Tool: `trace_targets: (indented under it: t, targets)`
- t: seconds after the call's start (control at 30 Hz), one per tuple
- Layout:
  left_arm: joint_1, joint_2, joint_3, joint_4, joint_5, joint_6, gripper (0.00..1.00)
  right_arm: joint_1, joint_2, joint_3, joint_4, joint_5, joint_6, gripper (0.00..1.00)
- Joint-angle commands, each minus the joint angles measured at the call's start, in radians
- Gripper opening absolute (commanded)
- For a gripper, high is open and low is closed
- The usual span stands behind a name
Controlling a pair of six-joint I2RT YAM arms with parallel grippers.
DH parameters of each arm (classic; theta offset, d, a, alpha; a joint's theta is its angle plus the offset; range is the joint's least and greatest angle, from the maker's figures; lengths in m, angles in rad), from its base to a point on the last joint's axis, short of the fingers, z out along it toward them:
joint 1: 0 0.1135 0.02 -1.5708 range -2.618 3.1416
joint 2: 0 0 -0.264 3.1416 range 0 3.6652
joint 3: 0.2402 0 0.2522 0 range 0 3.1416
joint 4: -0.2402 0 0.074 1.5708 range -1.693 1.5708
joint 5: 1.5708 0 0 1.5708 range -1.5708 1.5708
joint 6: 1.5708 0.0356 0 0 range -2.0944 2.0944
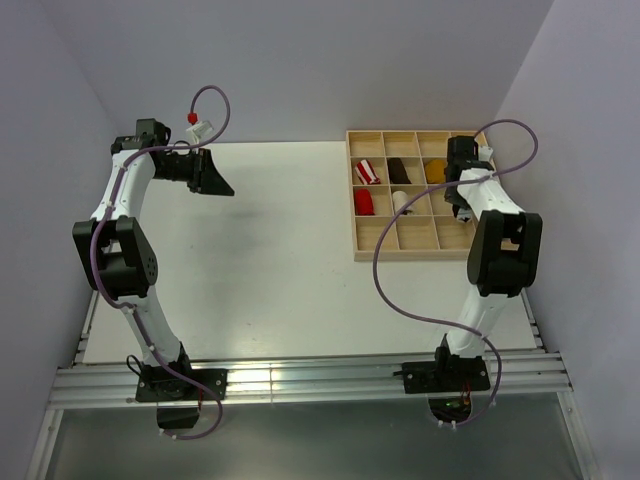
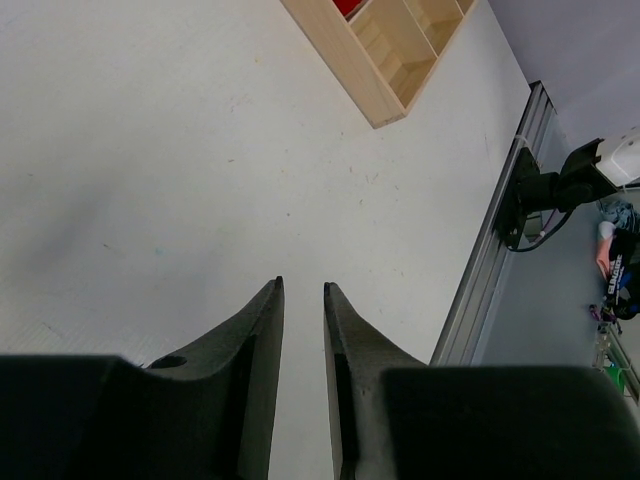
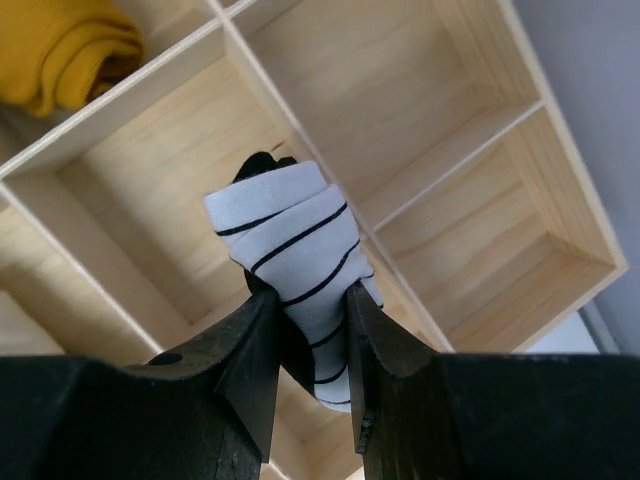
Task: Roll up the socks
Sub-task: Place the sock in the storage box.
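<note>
The empty section of the tray beside the cream roll lies below on the left in the top view. My right gripper moves that way and down next to release.
My right gripper [image 3: 310, 292] is shut on a rolled white sock with thin black stripes [image 3: 290, 230], a black end showing at its top. It holds the roll over a compartment of the wooden divided tray [image 3: 150, 165]. In the top view the right gripper [image 1: 461, 203] is over the tray's right column and this sock partly shows at its fingertips. A pale cream roll [image 1: 401, 200] lies in the tray's middle compartment. My left gripper [image 2: 301, 285] is empty, its jaws a narrow gap apart, above bare table at the far left [image 1: 218, 183].
The tray [image 1: 418, 250] stands at the back right. It holds a red-and-white striped bundle [image 1: 368, 170], a red bundle [image 1: 365, 203], a dark brown bundle [image 1: 402, 170] and a mustard bundle [image 1: 435, 170], which also shows in the right wrist view [image 3: 60, 50]. The tray's near row shows bare wood.
</note>
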Motion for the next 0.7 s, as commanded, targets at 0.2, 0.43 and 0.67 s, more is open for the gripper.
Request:
trace_targets:
  t: [0.2,0.43,0.67]
  targets:
    - [0.004,-0.031,0.021,-0.002,0.040,0.011,0.28,0.000,0.105,0.162,-0.036,0.145,0.004,0.00]
    - [0.004,-0.024,0.020,0.009,0.037,-0.001,0.28,0.013,0.193,0.225,-0.061,0.127,0.000,0.00]
    - [0.004,-0.012,0.021,0.006,0.040,-0.001,0.28,0.050,0.250,0.247,-0.069,0.116,0.000,0.00]
